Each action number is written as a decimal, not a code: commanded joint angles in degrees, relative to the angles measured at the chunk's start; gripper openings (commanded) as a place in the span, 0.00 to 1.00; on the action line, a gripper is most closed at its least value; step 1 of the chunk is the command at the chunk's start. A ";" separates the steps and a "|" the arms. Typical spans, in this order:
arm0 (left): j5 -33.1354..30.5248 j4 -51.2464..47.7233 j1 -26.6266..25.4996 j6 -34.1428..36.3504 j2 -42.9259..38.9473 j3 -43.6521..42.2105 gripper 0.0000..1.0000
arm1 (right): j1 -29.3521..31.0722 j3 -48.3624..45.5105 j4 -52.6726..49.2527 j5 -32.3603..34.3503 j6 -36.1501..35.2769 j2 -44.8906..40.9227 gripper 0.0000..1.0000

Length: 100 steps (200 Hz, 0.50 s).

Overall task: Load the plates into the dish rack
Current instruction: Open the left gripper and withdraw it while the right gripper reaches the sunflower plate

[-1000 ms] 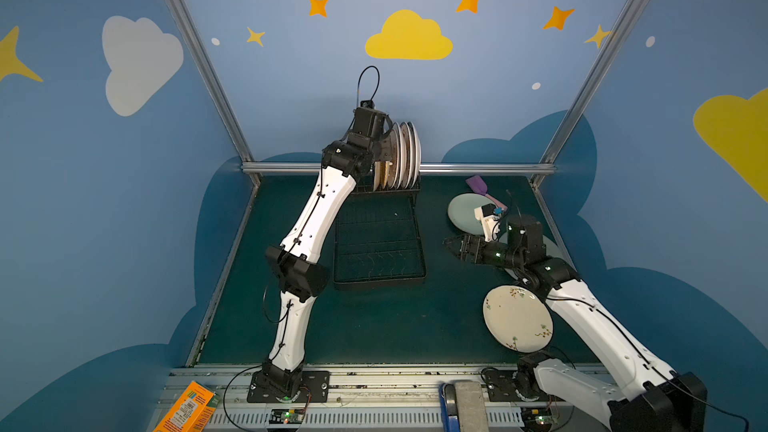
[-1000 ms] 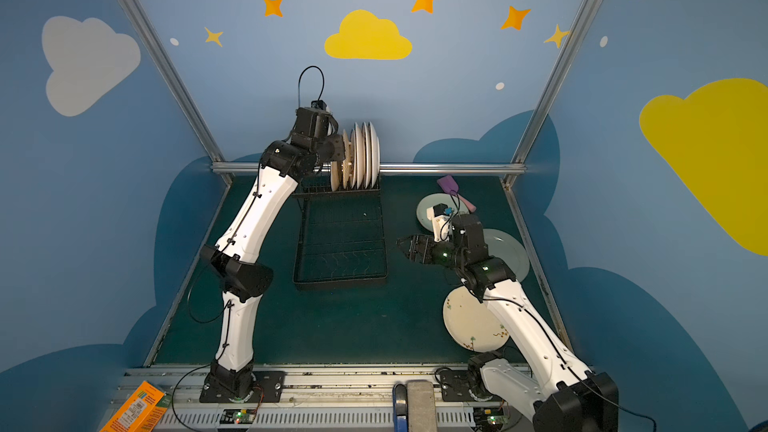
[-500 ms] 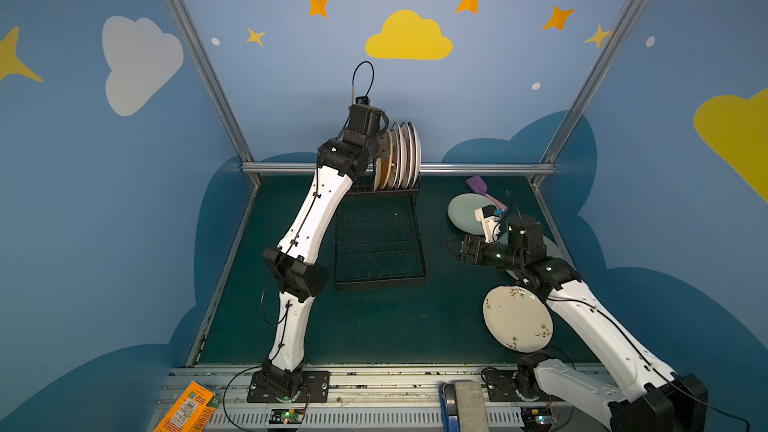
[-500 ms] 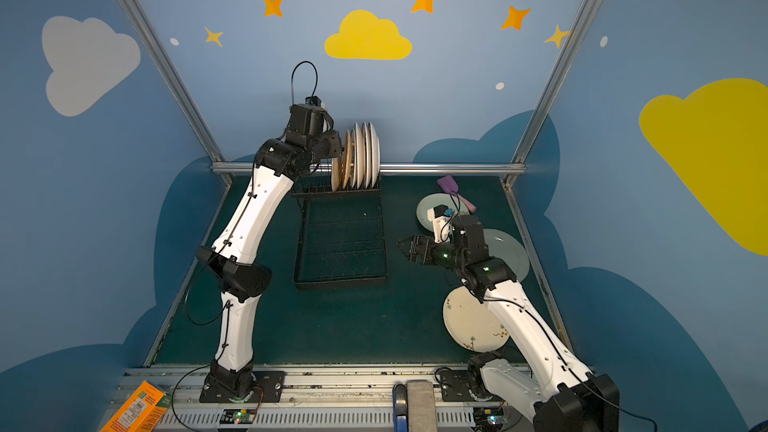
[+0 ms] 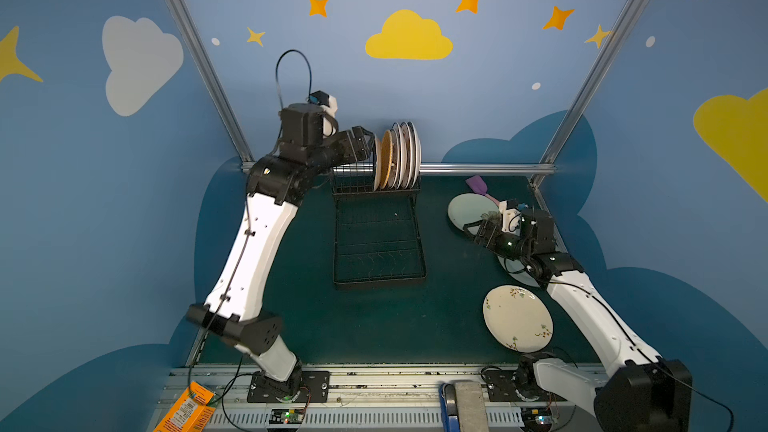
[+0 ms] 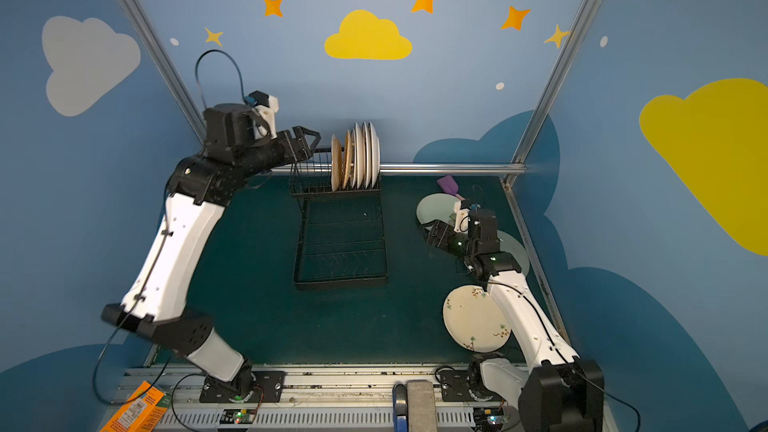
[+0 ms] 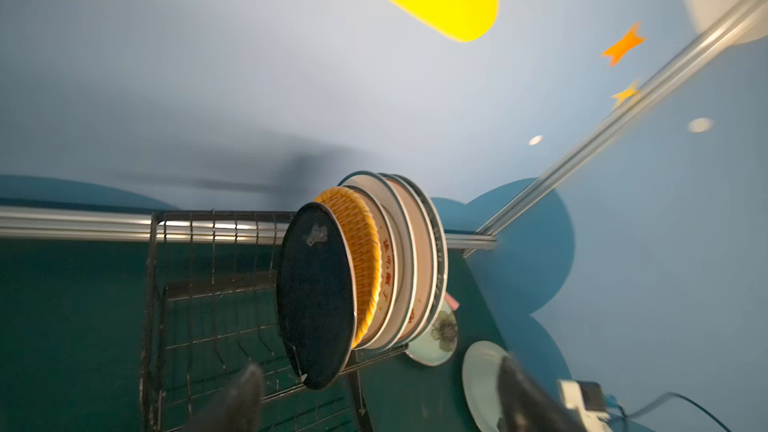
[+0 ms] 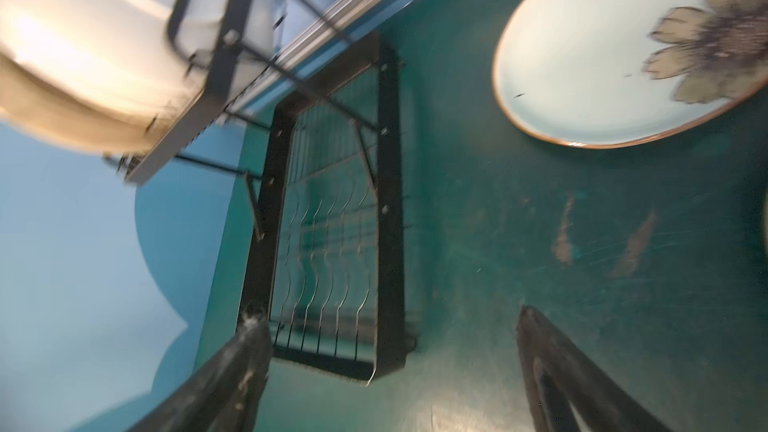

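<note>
I need to turn my open right gripper next and lower it onto the near rim of the pale green plate (image 5: 469, 209), since that rim faces the gripper's fingers across bare tabletop.
The black wire dish rack (image 5: 380, 281) (image 6: 340, 283) stands mid-table. Several plates (image 5: 397, 155) (image 6: 357, 155) stand upright in its upper tier. In the left wrist view the nearest is dark navy (image 7: 316, 297), with an orange woven one (image 7: 359, 251) behind it. My left gripper (image 5: 365, 143) (image 7: 380, 380) hangs open just left of them, holding nothing. My right gripper (image 5: 471, 228) (image 8: 390, 317) is open and empty low over the table, beside a pale green flower plate (image 5: 469, 209) (image 8: 602, 56). A cream floral plate (image 5: 517, 317) lies flat at front right.
Another pale plate (image 6: 513, 251) lies partly under my right arm. A purple spatula (image 5: 478, 184) rests behind the green plate. The rack's lower tray (image 8: 328, 243) holds nothing. An orange box (image 5: 187, 409) sits off the table's front left. A metal rail (image 5: 478, 169) runs along the back.
My left gripper has opened, letting go of the dark navy plate in the rack's upper tier, and drawn back a little to the left. The right arm has moved a little.
</note>
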 commanded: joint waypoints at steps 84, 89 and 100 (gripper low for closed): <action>29.85 26.00 8.64 -10.07 -41.52 -59.54 1.00 | -9.20 -0.05 21.55 -1.39 18.86 27.83 0.85; 30.53 27.11 8.64 -10.70 -42.52 -61.48 1.00 | -9.31 -0.44 23.73 -1.22 20.07 29.35 0.84; 31.05 29.27 8.64 -12.15 -44.78 -65.57 1.00 | -9.56 -0.85 27.64 -0.29 22.03 32.27 0.81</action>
